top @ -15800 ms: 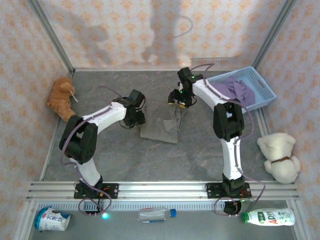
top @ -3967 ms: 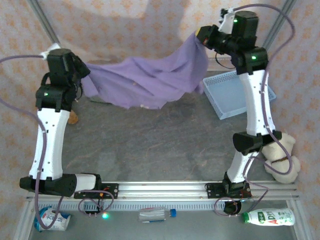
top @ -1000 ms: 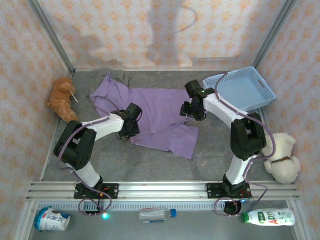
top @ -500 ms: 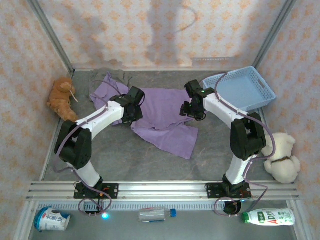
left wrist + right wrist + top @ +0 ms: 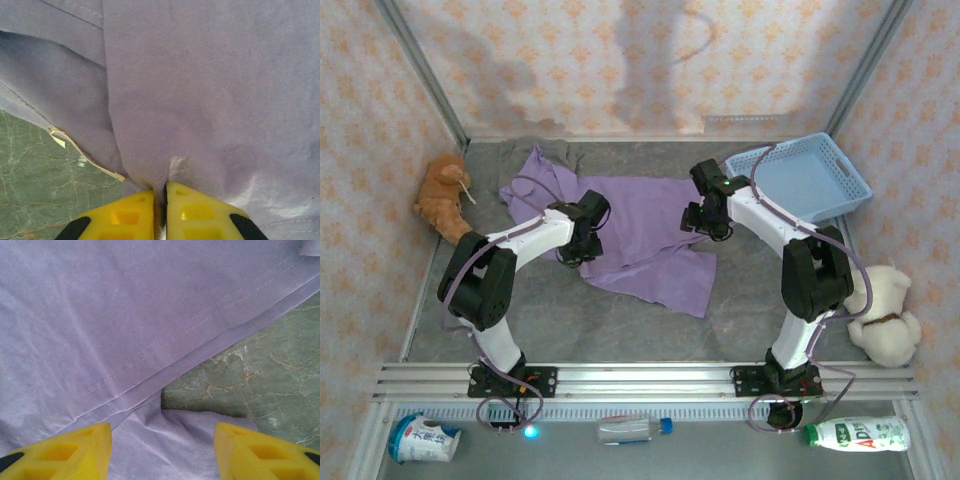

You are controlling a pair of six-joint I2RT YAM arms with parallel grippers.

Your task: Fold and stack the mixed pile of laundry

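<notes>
I will next use my left gripper to lift the doubled-over layer, carry it outward and let it go high above the table, so that it drops toward the far side.
The lavender shirt (image 5: 640, 235) lies spread on the grey table, one end reaching the back left. My left gripper (image 5: 578, 252) sits at the shirt's left edge, shut on a pinch of the purple cloth (image 5: 165, 165); a white label (image 5: 85, 157) hangs off the hem beside it. My right gripper (image 5: 703, 228) hovers at the shirt's right edge, open, its yellow fingers (image 5: 70, 447) spread wide over a hem corner (image 5: 165, 405) with nothing between them. The grey-brown piece (image 5: 520, 150) peeks out at the back left, mostly under the shirt.
A light blue basket (image 5: 810, 175) stands at the back right. An orange plush (image 5: 442, 195) lies by the left wall and a cream plush (image 5: 880, 315) by the right. Bare table (image 5: 620, 320) spreads in front of the shirt.
My left gripper swung back toward the far side with the shirt's edge, then came forward again, shifting the near hem. The right gripper stayed in place.
</notes>
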